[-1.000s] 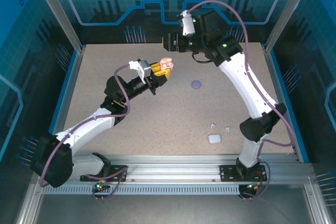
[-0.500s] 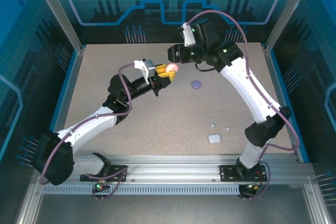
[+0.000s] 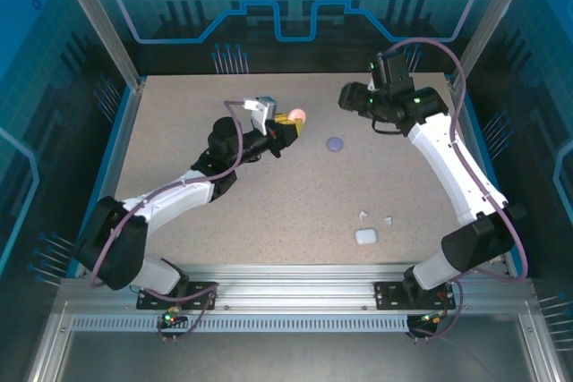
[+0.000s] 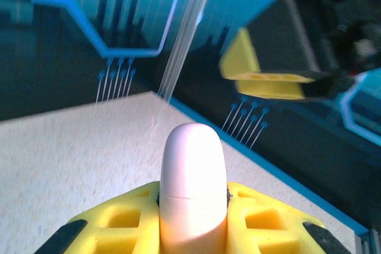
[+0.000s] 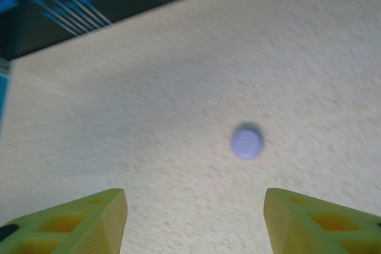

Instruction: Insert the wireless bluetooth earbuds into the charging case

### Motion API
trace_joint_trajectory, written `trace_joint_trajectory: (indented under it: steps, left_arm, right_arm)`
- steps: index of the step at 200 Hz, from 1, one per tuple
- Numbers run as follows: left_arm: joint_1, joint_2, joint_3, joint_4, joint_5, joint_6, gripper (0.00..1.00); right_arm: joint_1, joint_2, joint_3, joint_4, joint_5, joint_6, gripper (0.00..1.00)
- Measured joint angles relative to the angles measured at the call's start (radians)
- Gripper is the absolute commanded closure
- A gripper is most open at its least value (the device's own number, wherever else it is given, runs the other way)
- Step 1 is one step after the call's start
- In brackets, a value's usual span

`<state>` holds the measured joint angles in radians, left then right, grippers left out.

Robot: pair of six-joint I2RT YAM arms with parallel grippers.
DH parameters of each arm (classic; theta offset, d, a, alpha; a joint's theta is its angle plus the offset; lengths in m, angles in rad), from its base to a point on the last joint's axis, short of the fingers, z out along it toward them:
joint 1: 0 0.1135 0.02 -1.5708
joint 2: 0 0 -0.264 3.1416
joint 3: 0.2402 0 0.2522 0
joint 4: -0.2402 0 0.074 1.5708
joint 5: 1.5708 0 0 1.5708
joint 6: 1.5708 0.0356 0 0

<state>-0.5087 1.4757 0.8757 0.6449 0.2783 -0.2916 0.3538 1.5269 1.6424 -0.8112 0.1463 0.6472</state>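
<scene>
The pale pink charging case will next come down onto the bare tabletop beside the purple case as my left gripper tilts downward, to be released there, because that spot is clear.
My left gripper is shut on a pale pink charging case, held above the table's far middle. Seen from the left wrist, the case stands upright between the yellow fingers with its lid seam closed. My right gripper hovers open and empty to the right of it, well apart. In the right wrist view its jaws stand wide over the bare table, with a round purple case lying beyond them. Two tiny white earbuds lie at the near right.
A white case rests just in front of the white earbuds. The purple case lies on the table between the two grippers. Blue walls and metal posts close in the table on three sides.
The right gripper has drawn back to the right, away from the pink case, and its jaws have opened wider. The left arm has carried the pink case slightly to the right.
</scene>
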Motion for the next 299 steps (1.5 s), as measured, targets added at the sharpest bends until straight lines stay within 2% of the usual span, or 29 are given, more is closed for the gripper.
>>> trace_joint_trajectory:
  steps: [61,109,153,177,189,241,257,266,288,292,299]
  left_arm:
    - [0.024,0.295,0.187,-0.178,-0.032,-0.223,1.0]
    - [0.079,0.557,0.387,-0.276,-0.011,-0.443,1.0]
    - [0.117,0.721,0.49,-0.38,0.025,-0.549,0.99]
    - [0.127,0.755,0.525,-0.427,0.045,-0.574,0.91]
    - [0.127,0.756,0.541,-0.444,0.049,-0.575,0.8]
    - [0.13,0.755,0.554,-0.479,0.058,-0.599,0.51]
    - [0.133,0.747,0.552,-0.48,0.06,-0.599,0.47]
    - [0.135,0.739,0.544,-0.481,0.06,-0.6,0.42]
    - [0.148,0.711,0.521,-0.498,0.056,-0.594,0.37]
    - [0.152,0.705,0.515,-0.503,0.056,-0.592,0.32]
    - [0.16,0.694,0.505,-0.51,0.058,-0.589,0.3]
  right_arm:
    - [-0.002,-0.15,-0.351,0.004,0.039,0.062,0.35]
    - [-0.001,-0.19,-0.483,0.005,0.028,0.087,0.35]
    - [0.008,-0.199,-0.56,0.005,0.017,0.101,0.35]
    - [0.019,-0.203,-0.58,0.003,0.019,0.107,0.34]
    - [0.024,-0.203,-0.584,0.0,0.019,0.11,0.33]
    - [0.058,-0.203,-0.588,-0.019,0.036,0.122,0.2]
    - [0.075,-0.203,-0.588,-0.034,0.042,0.124,0.19]
    - [0.085,-0.201,-0.588,-0.046,0.046,0.124,0.19]
    - [0.108,-0.188,-0.588,-0.077,0.058,0.124,0.18]
    - [0.114,-0.184,-0.588,-0.083,0.058,0.124,0.18]
    - [0.124,-0.177,-0.588,-0.094,0.06,0.125,0.15]
